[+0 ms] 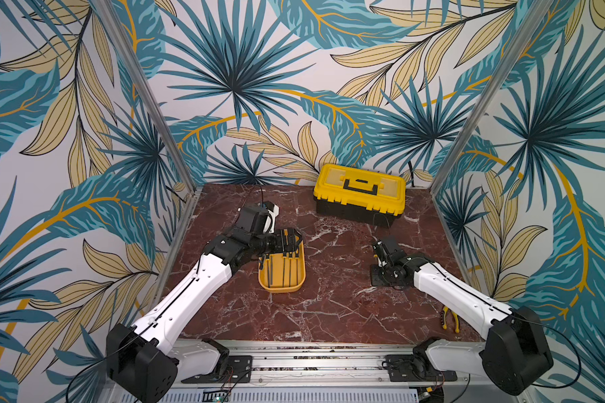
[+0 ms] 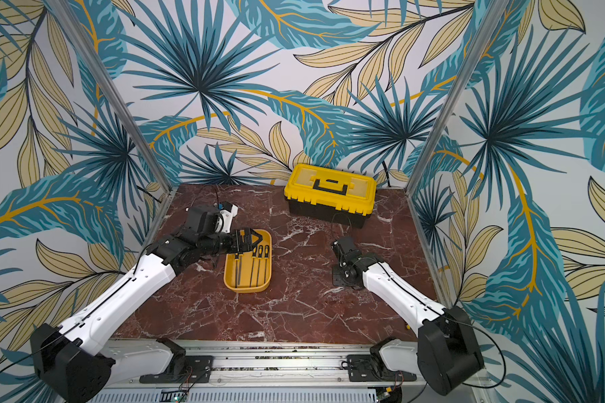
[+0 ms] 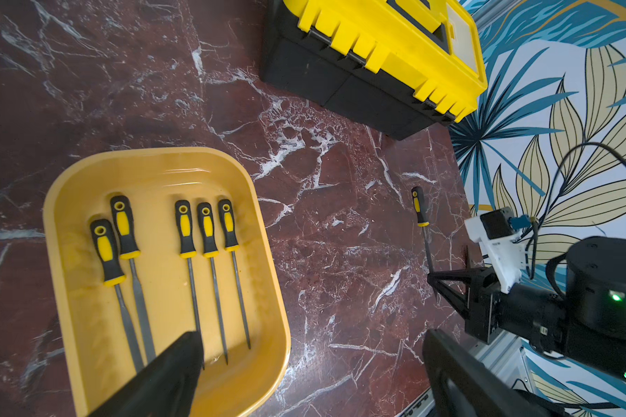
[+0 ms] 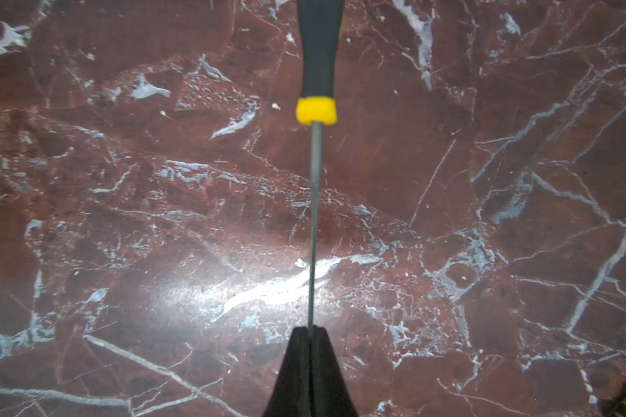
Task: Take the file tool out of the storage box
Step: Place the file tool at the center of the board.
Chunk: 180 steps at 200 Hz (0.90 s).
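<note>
The bare marble is just below and outward of the robot's right gripper, clear of the tray, so the right gripper should lower outward next and release the shaft there.
The storage box (image 1: 283, 289) (image 2: 247, 289) is a shallow yellow-orange tray left of the table's centre. Several file tools (image 3: 185, 227) with black-and-yellow handles lie side by side in it. My left gripper (image 1: 289, 240) (image 3: 311, 335) hangs open above the tray's far end, holding nothing. One of its fingers (image 3: 181, 361) is over the tray and the other is over the marble beside it. My right gripper (image 4: 309, 330) (image 3: 432, 279) is shut on the thin metal shaft of one file tool (image 4: 315, 216) (image 3: 420, 207), outside the tray and low over the marble at the right.
A black toolbox with a yellow lid (image 1: 359, 190) stands shut at the back of the table. Yellow-handled pliers (image 1: 449, 319) lie near the front right, beside the right arm. Metal frame posts and patterned walls close in both sides.
</note>
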{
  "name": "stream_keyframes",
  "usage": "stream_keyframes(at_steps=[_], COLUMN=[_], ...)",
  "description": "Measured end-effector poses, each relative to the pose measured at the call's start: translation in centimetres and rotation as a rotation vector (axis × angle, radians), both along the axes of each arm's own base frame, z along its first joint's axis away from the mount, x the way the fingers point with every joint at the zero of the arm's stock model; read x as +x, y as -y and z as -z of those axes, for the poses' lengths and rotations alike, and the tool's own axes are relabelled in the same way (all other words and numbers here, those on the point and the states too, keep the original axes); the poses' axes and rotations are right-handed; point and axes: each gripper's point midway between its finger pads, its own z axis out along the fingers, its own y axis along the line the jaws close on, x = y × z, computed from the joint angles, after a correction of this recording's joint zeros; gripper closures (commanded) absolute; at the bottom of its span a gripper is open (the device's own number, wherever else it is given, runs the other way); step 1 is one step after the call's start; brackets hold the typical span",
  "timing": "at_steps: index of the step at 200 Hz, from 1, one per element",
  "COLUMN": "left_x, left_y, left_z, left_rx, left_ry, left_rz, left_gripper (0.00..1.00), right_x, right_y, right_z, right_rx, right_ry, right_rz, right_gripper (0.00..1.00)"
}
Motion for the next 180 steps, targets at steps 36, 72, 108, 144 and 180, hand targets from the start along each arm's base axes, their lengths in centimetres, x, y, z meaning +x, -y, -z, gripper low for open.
stream_keyframes(at_steps=[36,72,108,144,180], left_x=[-0.4,-0.8,-0.9,-1.2,-1.3], left_y=[0.0,0.0,0.2,0.2,0.1], left_z=[1.3,2.4,2.5,3.2,3.5], left_rx=[0.006,-0.001,-0.020,-0.021,-0.019], left_ry=[-0.024,-0.030,-0.018,-0.019,-0.022], left_rz=[0.011,0.017,0.028,0.030,0.030], left_gripper=[0.00,0.00,0.00,0.00,0.00], right_x=[0.9,1.7,2.8,3.4,3.9], right_y=[0.9,1.9,2.4,2.5,2.7], right_z=[0.9,2.4,3.5,4.3,5.1], right_rx=[-0.021,-0.022,-0.013,-0.015,-0.016], right_ry=[-0.041,-0.107,-0.153,-0.181,-0.206], right_rz=[0.007,0.021,0.023,0.007,0.000], right_gripper=[1.00,1.00,1.00,1.00,1.00])
